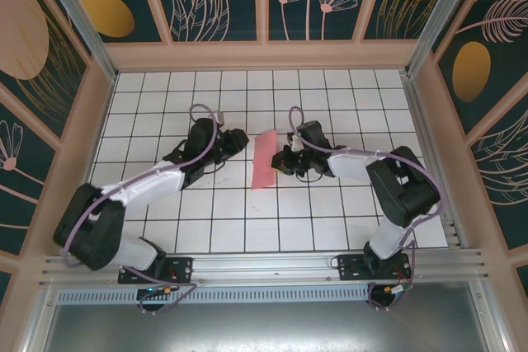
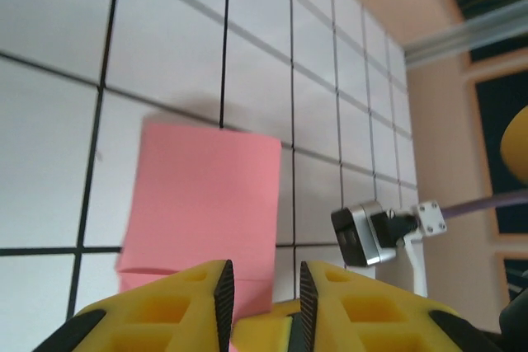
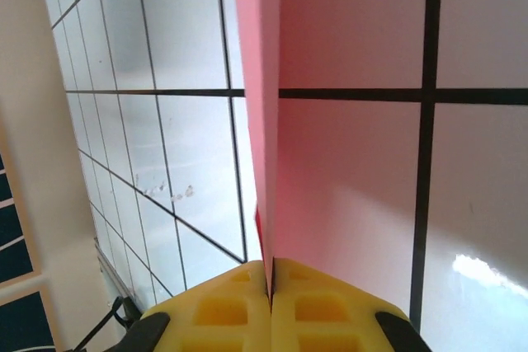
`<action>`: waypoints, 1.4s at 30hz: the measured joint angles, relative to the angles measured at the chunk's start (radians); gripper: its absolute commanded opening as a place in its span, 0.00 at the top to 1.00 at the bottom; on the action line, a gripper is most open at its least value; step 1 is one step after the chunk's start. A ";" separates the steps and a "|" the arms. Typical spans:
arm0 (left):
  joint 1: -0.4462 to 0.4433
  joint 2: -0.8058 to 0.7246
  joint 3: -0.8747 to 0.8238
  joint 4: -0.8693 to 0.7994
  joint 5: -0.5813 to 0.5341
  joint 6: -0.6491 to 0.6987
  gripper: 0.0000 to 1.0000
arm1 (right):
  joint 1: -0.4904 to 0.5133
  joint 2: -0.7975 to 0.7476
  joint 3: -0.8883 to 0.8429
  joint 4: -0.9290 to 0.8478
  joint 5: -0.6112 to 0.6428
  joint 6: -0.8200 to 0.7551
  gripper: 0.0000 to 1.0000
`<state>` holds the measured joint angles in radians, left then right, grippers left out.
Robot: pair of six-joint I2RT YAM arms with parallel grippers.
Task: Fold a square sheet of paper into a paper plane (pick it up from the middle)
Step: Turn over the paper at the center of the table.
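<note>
The paper stands on its edge above the tiles between the closed fingers of my right gripper. Next, my right gripper needs to lower the paper's edge toward the tiles below and let go of it.
The square sheet of paper (image 1: 266, 161) is salmon pink and folded into a narrow oblong, not a dart shape. My right gripper holds it up on edge over the grid table, between my two grippers. My right gripper (image 1: 281, 160) is at its right edge. In the right wrist view the yellow jaws (image 3: 271, 276) are shut on the paper (image 3: 266, 121), which rises edge-on from between them. My left gripper (image 1: 242, 141) is just left of the sheet. In the left wrist view the left gripper (image 2: 264, 294) is open over the near edge of the paper (image 2: 206, 191), its pads apart and pinching nothing.
The white grid table (image 1: 247, 220) is walled by a wooden frame (image 1: 264, 55) at the back and sides. The right arm's wrist camera (image 2: 367, 235) sits close to the right of the left gripper. Open tiles lie in front of and behind the paper.
</note>
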<state>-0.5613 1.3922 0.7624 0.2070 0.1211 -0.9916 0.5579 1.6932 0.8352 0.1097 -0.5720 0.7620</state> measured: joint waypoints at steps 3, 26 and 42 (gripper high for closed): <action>0.000 -0.117 -0.043 -0.019 -0.096 0.005 0.65 | 0.000 -0.080 0.052 -0.129 0.083 -0.069 0.94; 0.000 -0.617 -0.323 -0.074 -0.528 0.021 0.25 | 0.264 0.057 0.500 -0.976 1.144 -0.175 0.95; 0.000 -0.742 -0.352 -0.171 -0.610 -0.015 0.23 | 0.359 0.279 0.549 -0.780 0.746 -0.188 0.36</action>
<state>-0.5613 0.6502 0.4103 0.0360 -0.4885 -1.0065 0.9165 1.9724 1.3842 -0.6704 0.1738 0.5743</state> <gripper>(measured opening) 0.771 0.595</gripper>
